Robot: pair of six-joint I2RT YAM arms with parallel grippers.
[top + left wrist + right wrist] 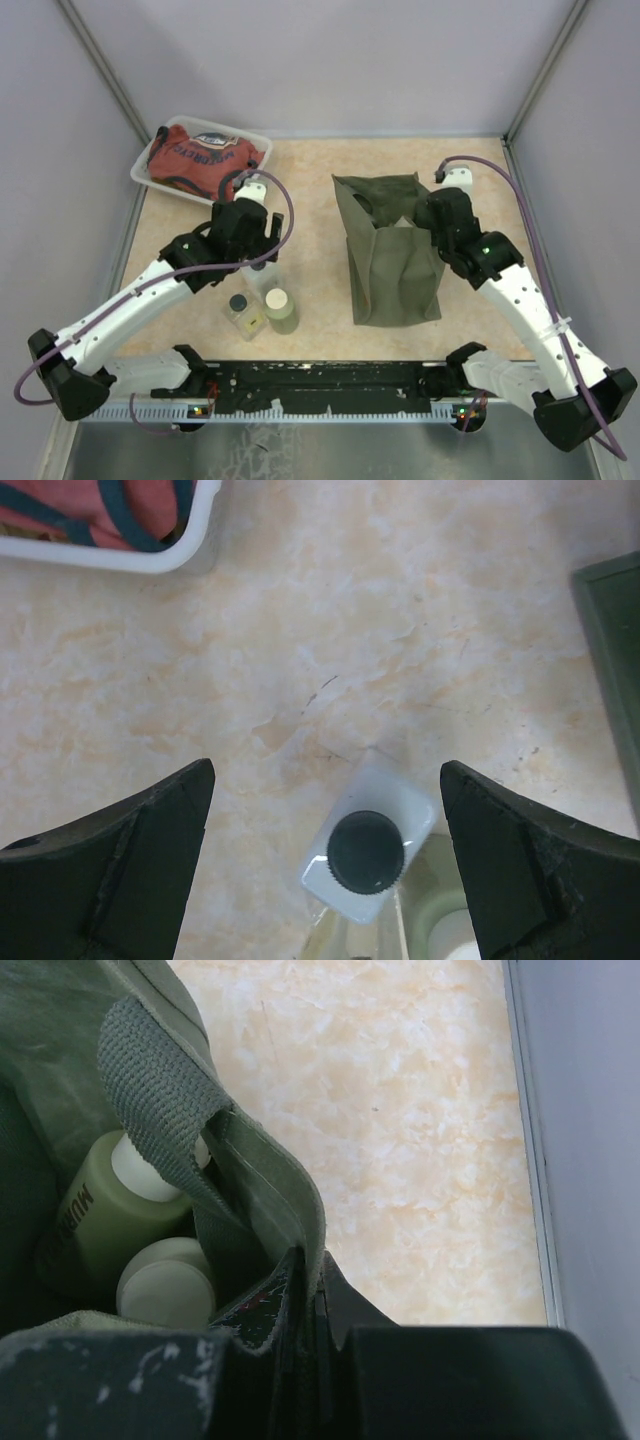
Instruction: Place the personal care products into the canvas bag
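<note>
My left gripper moves down and draws back over the dark-capped white bottle [367, 851] next, fingers open on either side, because the bottle still stands below them.
The canvas bag [390, 255] stands right of centre, mouth up. My right gripper [427, 220] is shut on its right rim [270, 1180], the fabric pinched between the jaws [318, 1260]. Inside lie an olive-green bottle lettered MURR [110, 1210] and a cream-beige bottle [165, 1285]. My left gripper [256, 258] is open above a white bottle with a dark cap [366, 852], which stands between the fingers [325, 770], untouched. A clear dark-capped bottle [240, 305] and an olive-green bottle with a cream cap [280, 308] stand just in front.
A white plastic tray [150, 180] holding a red printed cloth bundle [205, 155] sits at the back left, its rim in the left wrist view [150, 558]. Grey walls enclose the table; the right wall [590, 1160] is close to the bag.
</note>
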